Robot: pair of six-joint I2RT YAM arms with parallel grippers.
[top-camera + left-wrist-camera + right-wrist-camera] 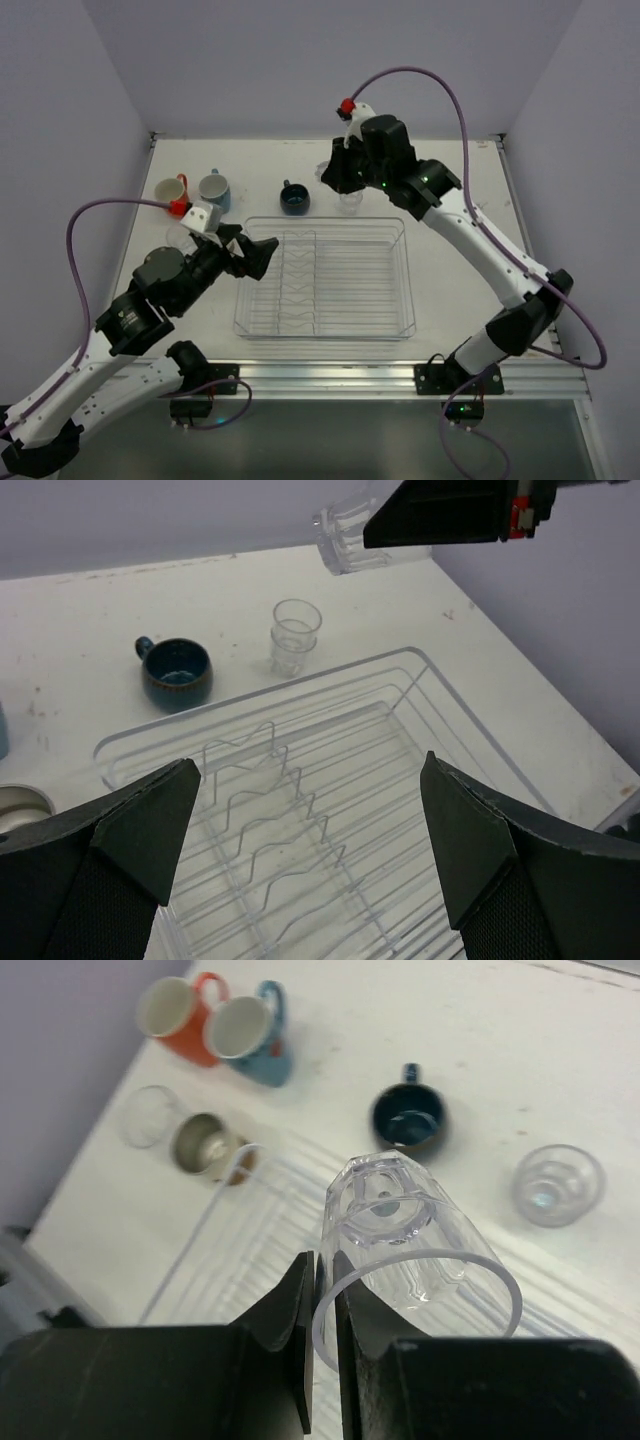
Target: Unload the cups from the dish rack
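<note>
The standing clear tumbler [558, 1186] is below my right gripper and to its right in the wrist view. My right gripper should move down and release its tumbler inside the standing one.
The clear dish rack [405, 285] lies mid-table and holds no cups; its rim also shows in the left wrist view [455, 700]. My right gripper [325, 1295] is shut on the rim of a clear tumbler [400, 1225], held tilted in the air above the rack's far edge [335, 178]. My left gripper [305, 830] is open and empty, over the rack's left part [255, 255]. On the table behind the rack stand an orange mug [172, 190], a light blue mug [213, 188], a dark blue cup [295, 198] and a clear tumbler [350, 203].
A silver metal cup [208, 1145] and another clear tumbler [147, 1115] stand by the rack's far left corner, close to my left arm. Purple walls close in the back and both sides. A metal rail runs along the table's near edge [330, 375].
</note>
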